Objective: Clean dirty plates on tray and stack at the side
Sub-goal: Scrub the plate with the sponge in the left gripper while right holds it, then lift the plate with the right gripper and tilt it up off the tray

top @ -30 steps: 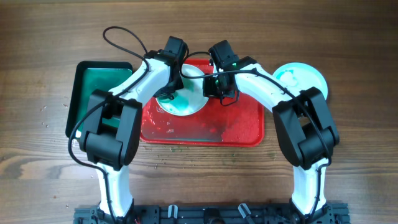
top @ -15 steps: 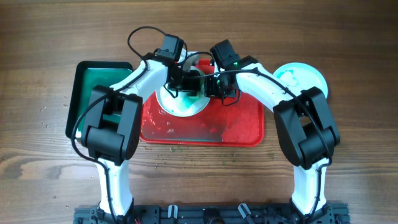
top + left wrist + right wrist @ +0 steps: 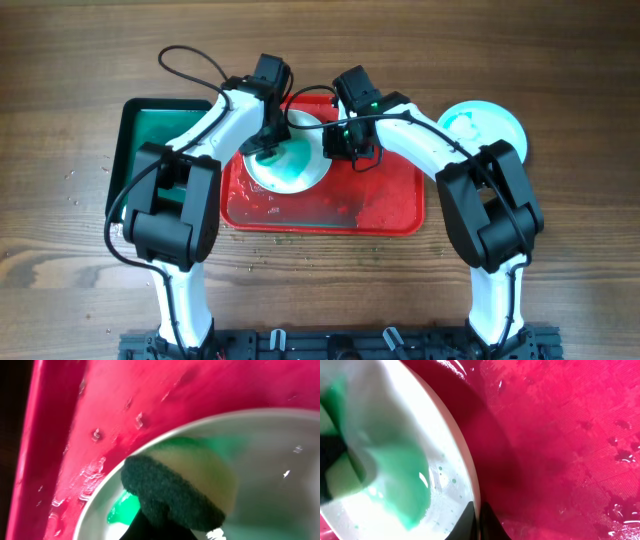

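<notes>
The right gripper lifts the smeared plate's rim across and brings it down on top next. The second plate (image 3: 486, 132) sits outside the tray, to the gripper's right in the overhead view.
A white plate (image 3: 300, 165) smeared with teal lies on the red tray (image 3: 380, 205), at its upper left. My left gripper (image 3: 268, 143) is shut on a sponge (image 3: 172, 495) with a dark green scrub face and presses it onto the left part of the plate (image 3: 270, 445). My right gripper (image 3: 335, 140) is shut on the plate's right rim (image 3: 470, 480), one finger inside and one outside. A second plate (image 3: 487, 128) with teal marks lies on the table right of the tray. A third plate is out of view.
A dark green tray (image 3: 150, 140) stands left of the red tray, partly under the left arm. The red tray floor (image 3: 560, 435) is wet with droplets. Small water drops lie on the wooden table (image 3: 300, 240) in front of the tray.
The left gripper with the sponge swept right across the plate, then back to its left side. The right gripper stayed clamped on the plate's rim.
</notes>
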{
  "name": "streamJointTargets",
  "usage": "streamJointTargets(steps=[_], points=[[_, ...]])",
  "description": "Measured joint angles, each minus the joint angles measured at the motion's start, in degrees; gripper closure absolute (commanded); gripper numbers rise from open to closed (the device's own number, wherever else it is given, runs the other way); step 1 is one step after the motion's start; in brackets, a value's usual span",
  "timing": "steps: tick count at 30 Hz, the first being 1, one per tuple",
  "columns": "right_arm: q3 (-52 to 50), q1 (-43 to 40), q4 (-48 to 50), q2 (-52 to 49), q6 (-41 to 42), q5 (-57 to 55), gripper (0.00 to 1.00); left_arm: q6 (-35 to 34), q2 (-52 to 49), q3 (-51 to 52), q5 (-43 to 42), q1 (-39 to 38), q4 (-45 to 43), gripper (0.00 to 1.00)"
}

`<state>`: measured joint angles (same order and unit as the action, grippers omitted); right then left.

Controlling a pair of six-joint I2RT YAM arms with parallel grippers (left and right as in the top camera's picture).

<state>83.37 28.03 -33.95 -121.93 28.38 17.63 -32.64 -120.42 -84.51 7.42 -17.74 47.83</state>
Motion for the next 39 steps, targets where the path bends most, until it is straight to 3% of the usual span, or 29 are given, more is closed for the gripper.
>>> streamJointTargets(steps=[9, 14, 19, 23, 29, 32, 39], points=[[0.0, -0.6, -5.4, 0.0, -4.3, 4.0, 0.96, 13.4, 2.2, -3.8, -22.1, 4.8, 8.8, 0.96], [0.0, -0.5, -10.6, 1.7, -7.1, 0.5, 0.96, 15.0, 16.8, -11.8, -25.1, 14.4, 7.3, 0.96], [-0.3, 0.3, -15.3, 11.3, -7.8, -17.2, 0.95, 13.7, 22.4, -12.6, -24.8, 19.6, 8.6, 0.96], [-0.3, 4.3, -16.3, 20.8, -8.2, -44.5, 0.96, 13.4, 20.6, -8.8, -24.9, 19.0, 8.7, 0.96], [-0.3, 14.9, -16.3, 22.8, -10.0, -76.0, 0.96, 12.2, 20.1, -5.8, -24.9, 19.0, 7.6, 0.96], [-0.3, 19.1, -16.2, 22.8, -11.2, -86.6, 0.96, 11.9, 20.1, -5.7, -24.9, 18.9, 7.1, 0.96], [-0.3, 24.9, -15.9, 22.8, -13.7, -98.5, 0.96, 11.7, 20.1, -5.7, -24.8, 18.9, 7.0, 0.96]])
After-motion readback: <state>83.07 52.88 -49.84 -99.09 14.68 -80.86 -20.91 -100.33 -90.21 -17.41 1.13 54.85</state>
